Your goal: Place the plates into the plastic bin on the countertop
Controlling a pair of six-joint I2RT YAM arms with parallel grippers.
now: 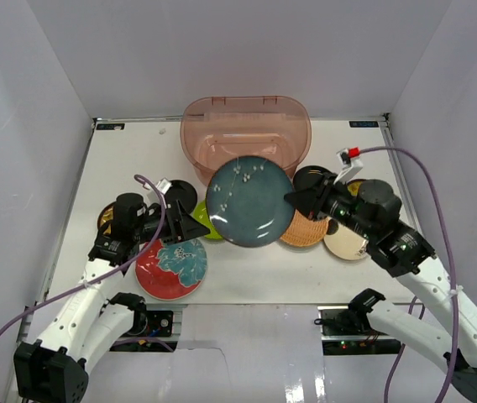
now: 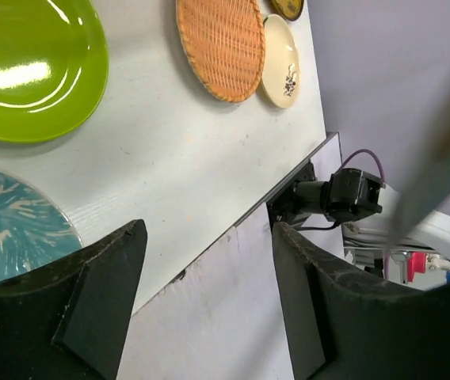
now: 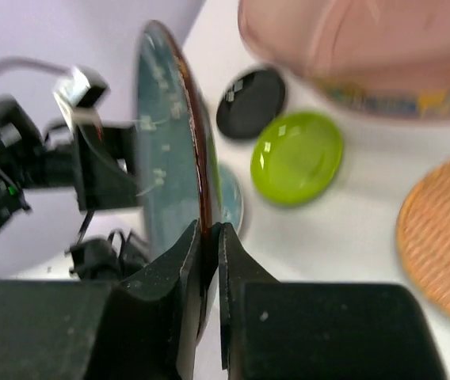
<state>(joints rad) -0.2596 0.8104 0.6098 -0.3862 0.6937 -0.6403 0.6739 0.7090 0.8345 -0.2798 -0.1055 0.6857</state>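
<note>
The right gripper carries the blue-grey plate (image 1: 249, 201) outward over the plastic bin's open inside next and releases the plate's rim there. The plate hangs short of the bin.
A large blue-grey plate (image 1: 249, 201) hangs tilted above the countertop (image 1: 247, 277), just in front of the translucent pinkish plastic bin (image 1: 201, 134). My right gripper (image 1: 293, 200) is shut on the plate's right rim; in the right wrist view the plate (image 3: 169, 142) stands on edge with its brown rim pinched in the right gripper (image 3: 209, 233). My left gripper (image 1: 201, 227) is open beside the plate's left edge, and in its own view the left gripper (image 2: 209, 301) has nothing between its fingers. The bin (image 3: 368, 47) looks empty.
On the countertop lie a red plate with teal flowers (image 1: 170, 269), a lime green one (image 2: 27, 67), a woven tan one (image 1: 306, 231), a cream one (image 1: 345, 242), two black ones (image 1: 180, 193) (image 1: 310, 178) and two yellow-patterned ones. White walls surround the table.
</note>
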